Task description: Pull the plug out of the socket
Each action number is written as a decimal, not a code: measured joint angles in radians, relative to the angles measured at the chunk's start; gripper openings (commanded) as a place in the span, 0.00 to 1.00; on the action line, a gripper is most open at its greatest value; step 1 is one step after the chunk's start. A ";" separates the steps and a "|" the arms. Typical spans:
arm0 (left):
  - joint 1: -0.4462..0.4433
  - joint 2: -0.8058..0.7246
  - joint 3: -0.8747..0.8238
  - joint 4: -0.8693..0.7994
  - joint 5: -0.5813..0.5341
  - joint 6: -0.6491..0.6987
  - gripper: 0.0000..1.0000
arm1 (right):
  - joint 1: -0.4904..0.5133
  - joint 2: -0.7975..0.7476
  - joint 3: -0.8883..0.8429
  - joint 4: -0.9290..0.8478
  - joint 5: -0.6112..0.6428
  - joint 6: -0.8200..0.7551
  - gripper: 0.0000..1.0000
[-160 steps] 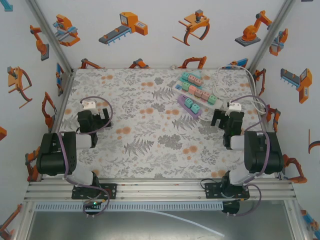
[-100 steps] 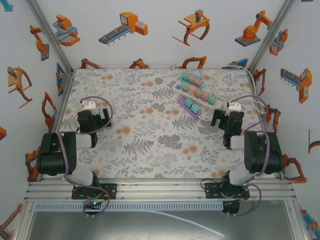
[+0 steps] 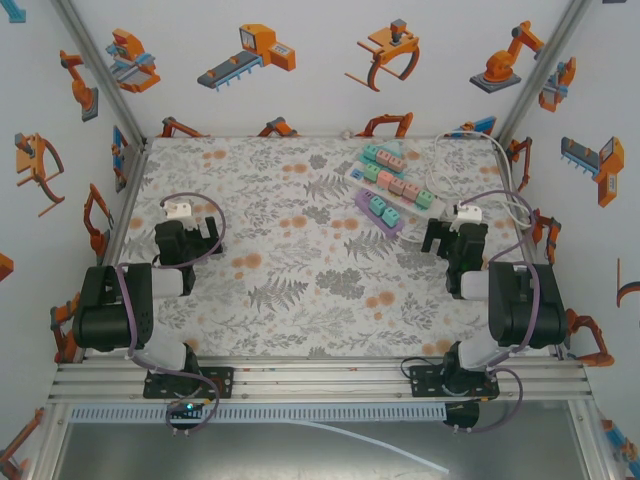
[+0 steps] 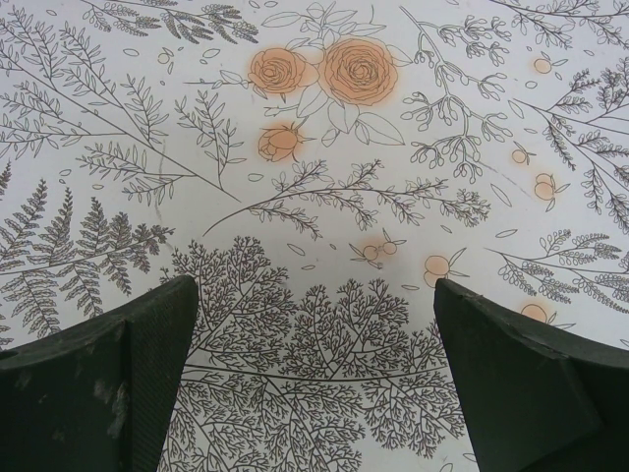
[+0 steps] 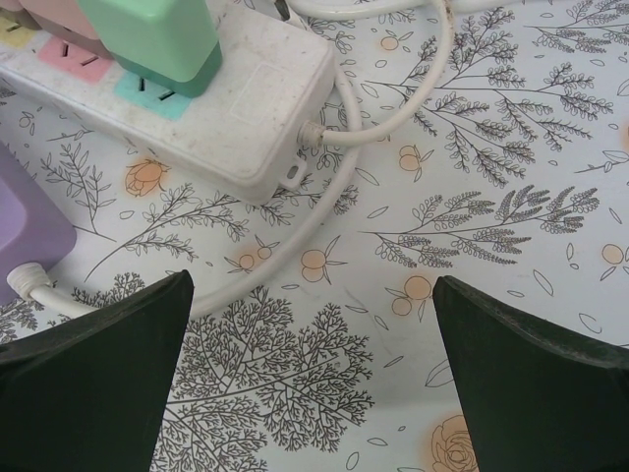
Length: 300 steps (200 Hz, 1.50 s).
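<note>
My right gripper will next move outward and across to the purple power strip [image 3: 377,210] [image 5: 31,221], turn and lower with its fingers on both sides of it, because teal plugs are in its sockets.
A mint-green plug [image 5: 157,39] stands pushed into the end socket of a white power strip [image 5: 251,113], seen at the upper left of the right wrist view. In the top view that strip [image 3: 392,178] lies at the back right of the table. My right gripper [image 5: 313,324] hovers open just short of the strip's end, with nothing between its fingers, and sits near the strip [image 3: 452,232] in the top view. My left gripper [image 4: 314,324] is open over bare floral cloth at the table's left side [image 3: 188,228], far from the plug.
A purple power strip [image 3: 378,212] lies beside the white one, its corner at the left of the right wrist view [image 5: 25,231]. White cables [image 5: 393,108] loop across the cloth by the strip's end. Patterned walls and metal posts enclose the table.
</note>
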 measured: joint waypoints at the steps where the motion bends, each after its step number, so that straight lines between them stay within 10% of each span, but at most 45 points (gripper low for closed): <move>1: 0.000 -0.001 0.000 -0.001 0.000 0.000 0.97 | 0.000 -0.001 0.000 -0.001 0.000 0.000 0.99; 45: -0.003 -0.244 0.003 -0.172 0.031 0.007 0.97 | 0.000 -0.334 0.020 -0.273 0.027 0.057 0.99; 97: -0.209 -0.610 0.301 -0.599 0.000 -0.152 0.97 | 0.004 -0.457 0.529 -0.978 -0.088 0.209 0.94; 144: -0.468 -0.382 0.686 -0.885 0.010 -0.360 0.97 | 0.141 -0.152 0.932 -1.323 -0.235 0.218 0.94; 191: -0.669 -0.084 0.845 -1.027 0.019 -0.432 0.97 | 0.322 0.266 1.207 -1.529 -0.129 0.049 0.96; 300: -0.697 -0.174 0.835 -1.086 0.034 -0.378 0.97 | 0.395 0.650 1.448 -1.593 0.010 -0.175 0.82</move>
